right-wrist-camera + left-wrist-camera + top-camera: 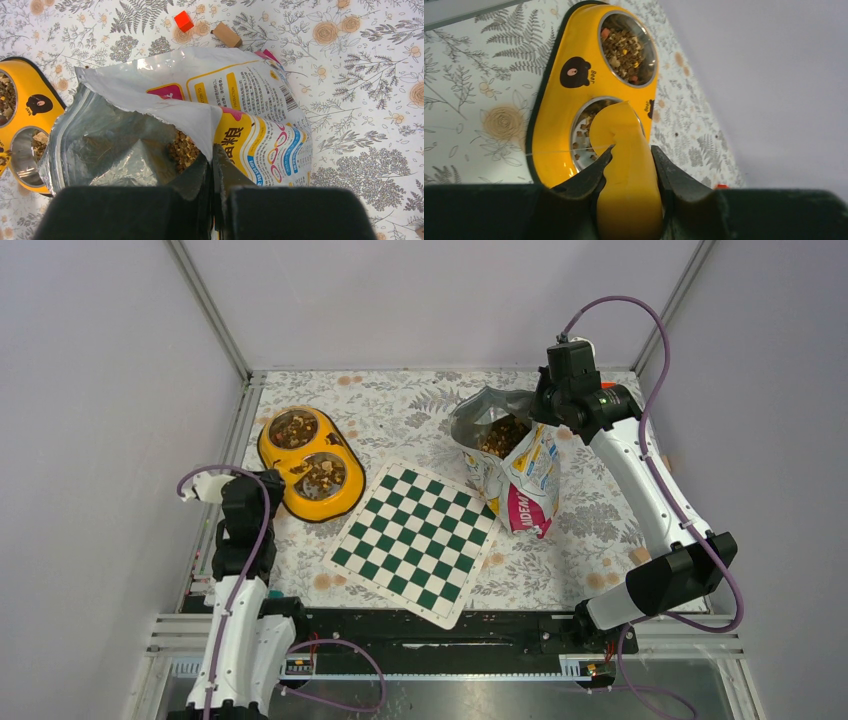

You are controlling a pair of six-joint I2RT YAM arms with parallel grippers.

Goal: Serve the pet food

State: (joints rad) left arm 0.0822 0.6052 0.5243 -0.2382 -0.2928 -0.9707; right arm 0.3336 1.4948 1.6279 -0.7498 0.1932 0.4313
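The bare tabletop beyond the mat is outward and below my left gripper, so next I will swing that gripper outward over the feeder [559, 100] and down to let go of the scoop.
The pet food [184, 149] is brown kibble inside an opened foil bag [225, 95] that stands at the back right of the table [510, 465]. My right gripper [212, 150] is shut on the bag's right rim and keeps its mouth open. More pet food [626, 47] fills the far bowl of a yellow double feeder [559, 100], and some pieces lie in the near bowl [583, 135]. My left gripper [633, 147] is shut on the handle of a yellow scoop [624, 125], whose head hangs over the near bowl. The scoop's inside is hidden.
A green and white chessboard mat [415, 540] lies in the middle, between the feeder [310, 462] and the bag. Behind the bag lie a small red cube [183, 21] and a tan wooden block [226, 34]. Grey walls close off the left, back and right.
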